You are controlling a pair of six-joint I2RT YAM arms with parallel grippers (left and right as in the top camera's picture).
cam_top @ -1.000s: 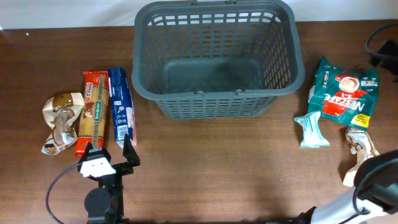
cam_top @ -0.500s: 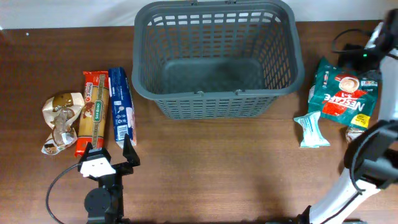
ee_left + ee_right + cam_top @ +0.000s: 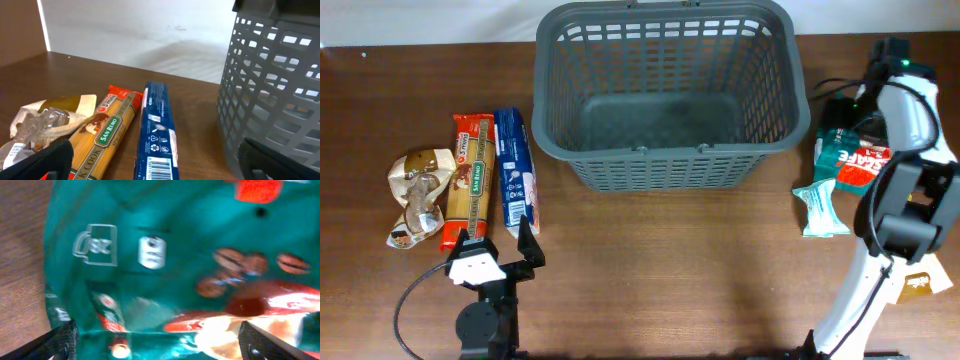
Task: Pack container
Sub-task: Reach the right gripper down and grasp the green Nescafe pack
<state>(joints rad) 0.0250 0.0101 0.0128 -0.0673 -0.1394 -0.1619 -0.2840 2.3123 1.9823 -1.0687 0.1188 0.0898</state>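
Next, my right gripper lowers and shifts toward its edge by the container [image 3: 670,150] to close, since the green Nescafe bag [image 3: 862,160] spreads wider than my open fingers.
The dark grey slotted container [image 3: 670,150] stands empty at the back middle of the table; its wall fills the right of the left wrist view [image 3: 280,75]. My left gripper [image 3: 492,250] [image 3: 160,167] is open and empty, low over the table just in front of a blue packet [image 3: 516,178] [image 3: 159,135] and a spaghetti pack [image 3: 473,180] [image 3: 102,135]. My right gripper [image 3: 847,112] [image 3: 160,342] is open, very close above a green Nescafe bag [image 3: 862,160] [image 3: 165,255], which fills the blurred right wrist view.
A crumpled beige packet [image 3: 415,195] [image 3: 45,122] lies at the far left. A pale teal packet [image 3: 820,208] lies in front of the green bag. A brown packet [image 3: 918,285] shows partly behind the right arm. A black cable [image 3: 420,300] loops by the left arm.
My right arm has swung from the front right corner up to the back right, and its gripper is now over the green bag. The left arm has not moved.
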